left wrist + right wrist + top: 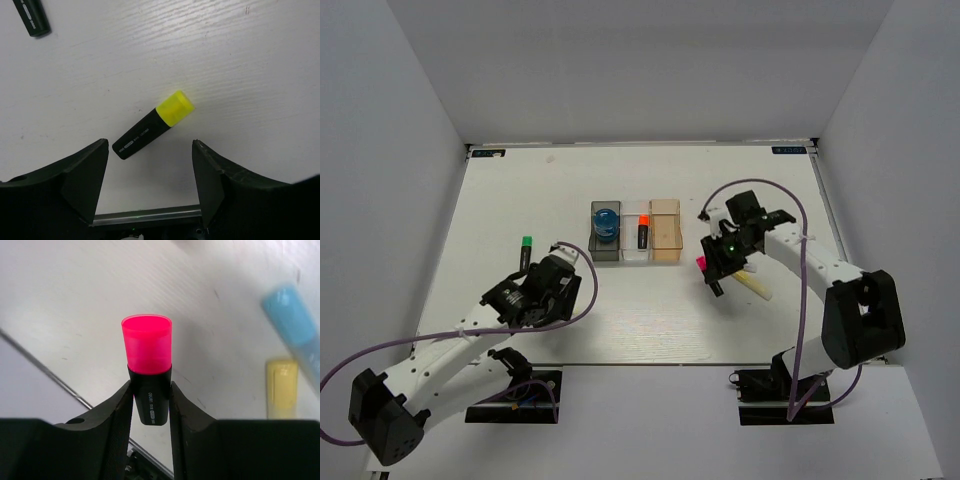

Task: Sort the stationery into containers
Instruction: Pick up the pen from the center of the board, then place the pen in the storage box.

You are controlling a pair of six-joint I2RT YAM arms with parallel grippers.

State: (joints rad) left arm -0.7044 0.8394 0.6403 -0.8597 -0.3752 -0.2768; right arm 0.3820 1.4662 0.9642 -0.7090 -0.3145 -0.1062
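Observation:
The clear bin with another highlighter in it is to the left of my right gripper in the top view, so my right gripper should next carry my highlighter that way over its free strip [629, 237] and release it.
My right gripper [151, 395] is shut on the black body of a pink-ended highlighter [148, 360] and holds it above the table; in the top view the gripper [716, 268] is right of the bins and the pink end [701, 263] shows. My left gripper [150, 160] is open over a yellow-ended highlighter [152, 125] that lies on the table, apart from both fingers. In the top view the left gripper [560, 268] hides it. The dark grey bin [594, 246] holds a blue tub [607, 221]. The clear bin [635, 252] holds a red-ended highlighter [643, 234]. The amber bin [665, 232] stands at the right.
A green-ended highlighter [525, 250] lies left of my left gripper; its black body [31, 17] shows in the left wrist view. A pale-yellow bar [753, 285] lies by my right gripper, also in the right wrist view [281, 387], with a light-blue bar [292, 315] beside it.

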